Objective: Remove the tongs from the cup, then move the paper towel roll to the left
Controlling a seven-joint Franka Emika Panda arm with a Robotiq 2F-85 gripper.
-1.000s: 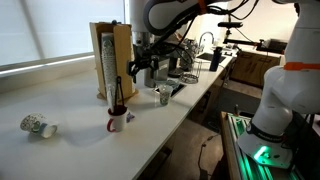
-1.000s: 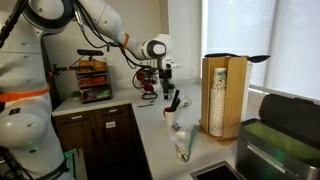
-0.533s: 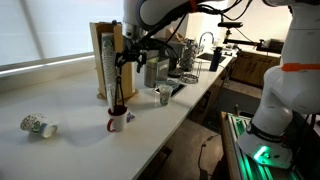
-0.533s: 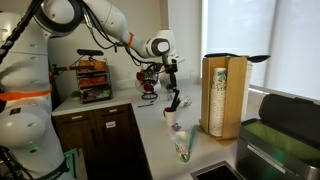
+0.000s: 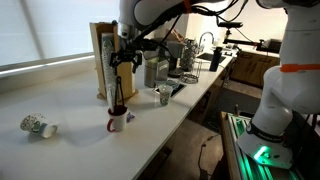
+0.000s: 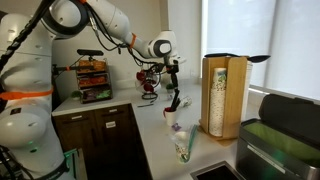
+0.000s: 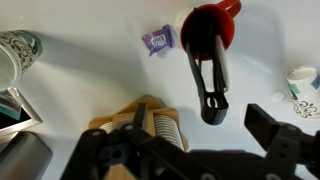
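My gripper lowers over the black top end of the tongs next and closes on it. The tongs (image 7: 208,85) stand upright with their black top end (image 7: 213,108) below my open fingers.
The tongs (image 5: 117,95) are long and black and stand upright in a small white mug with a red inside. Both exterior views show them, with the tongs (image 6: 173,101) above the mug (image 6: 171,118). My gripper (image 5: 124,62) hangs open just above the tongs' top end and holds nothing. From the wrist, the tongs (image 7: 208,85) rise out of the mug (image 7: 212,25) toward my gripper (image 7: 178,128), ending between its spread fingers (image 7: 272,128). The tongs show as thin black wire against the wooden box.
A tan wooden upright box (image 5: 118,55) stands just behind the mug. A patterned white cup (image 5: 38,126) lies on its side along the counter. A small grey metal container (image 5: 163,95) and a dish rack (image 5: 190,62) are further along. The counter edge (image 5: 150,140) runs close by.
My gripper has swung sideways along the counter, from beside the metal container to over the tongs and mug, staying open. The tongs, mug and cup have not moved.
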